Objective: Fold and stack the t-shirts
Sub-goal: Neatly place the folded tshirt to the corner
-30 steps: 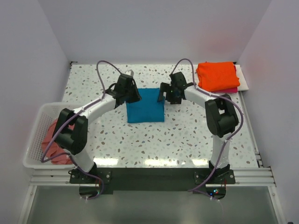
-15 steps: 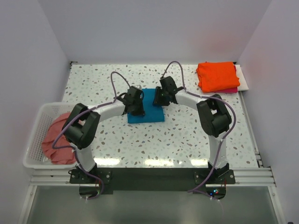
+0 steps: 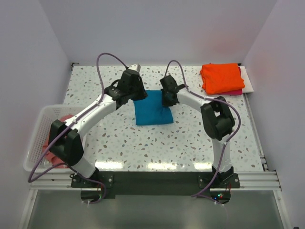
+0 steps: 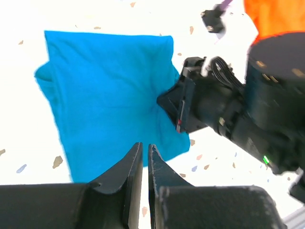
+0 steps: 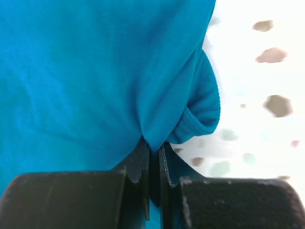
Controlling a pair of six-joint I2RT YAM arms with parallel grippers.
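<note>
I will next lift the already folded teal-blue t-shirt with my right gripper over the orange t-shirt [image 3: 221, 77], which lies outward, to the right in the top view. Then I will lower it and let go of it.
A folded teal-blue t-shirt [image 3: 152, 109] lies mid-table, also filling the left wrist view [image 4: 109, 90] and the right wrist view [image 5: 95, 71]. My right gripper [image 5: 153, 145] is shut on a pinch of cloth at its right edge, beside a rolled hem; from above it sits at that edge [image 3: 167, 98]. My left gripper [image 4: 144, 145] hovers above the shirt's near-left part, jaws together with nothing between them [image 3: 135, 89]. A folded orange t-shirt [image 3: 221, 77] rests on a magenta one [image 3: 234, 92] at the back right. The salmon-pink t-shirt [image 3: 49, 145] lies in the basket, partly hidden by my left arm.
The white lattice basket [image 3: 34, 138] stands at the table's left edge. A white board [image 3: 247, 78] lies under the orange and magenta stack by the right wall. The right arm's body [image 4: 224, 109] looms close in the left wrist view.
The right gripper has closed on the teal shirt's right edge. The left gripper has lifted off the shirt's left side and moved back. The shirt has shifted slightly to the right.
</note>
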